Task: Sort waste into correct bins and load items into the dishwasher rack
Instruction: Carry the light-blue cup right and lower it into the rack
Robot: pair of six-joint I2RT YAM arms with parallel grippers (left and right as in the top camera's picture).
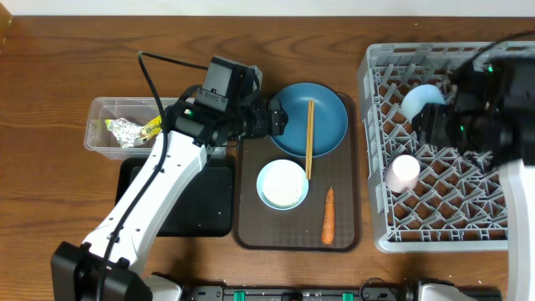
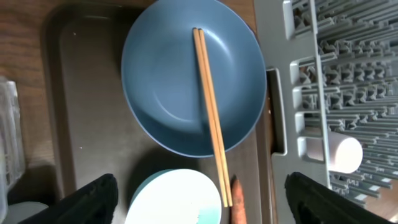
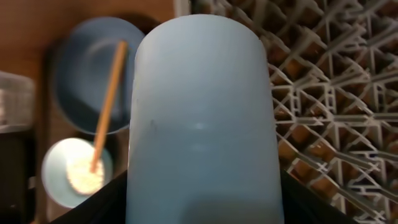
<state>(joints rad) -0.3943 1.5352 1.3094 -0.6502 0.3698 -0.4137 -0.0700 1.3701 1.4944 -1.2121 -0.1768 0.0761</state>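
The light blue cup goes down next in my right gripper, toward the rack's side by the serving tray, for release in empty rack slots beyond the pink cup.
My left gripper [image 2: 202, 205] hangs open and empty above the brown serving tray [image 1: 251, 209], over the white bowl [image 2: 177, 199] and the near edge of the blue plate [image 1: 322, 109]. Wooden chopsticks [image 2: 208, 106] lie across the plate, their tips next to the orange carrot [image 1: 328, 216]. My right gripper [image 3: 199, 202] is shut on the light blue cup [image 3: 199, 112], holding it over the grey dishwasher rack [image 1: 372, 150]. A pink cup [image 1: 402, 172] lies in the rack. The clear tub [image 1: 104, 109] holds a foil wrapper [image 1: 127, 130]. The black tray [image 1: 201, 209] sits in front of the tub.
The bowl shows white food scraps [image 3: 84, 177] in the right wrist view. The rack's tall wall [image 2: 298, 81] stands right beside the serving tray. My left arm [image 1: 159, 192] crosses over the black tray.
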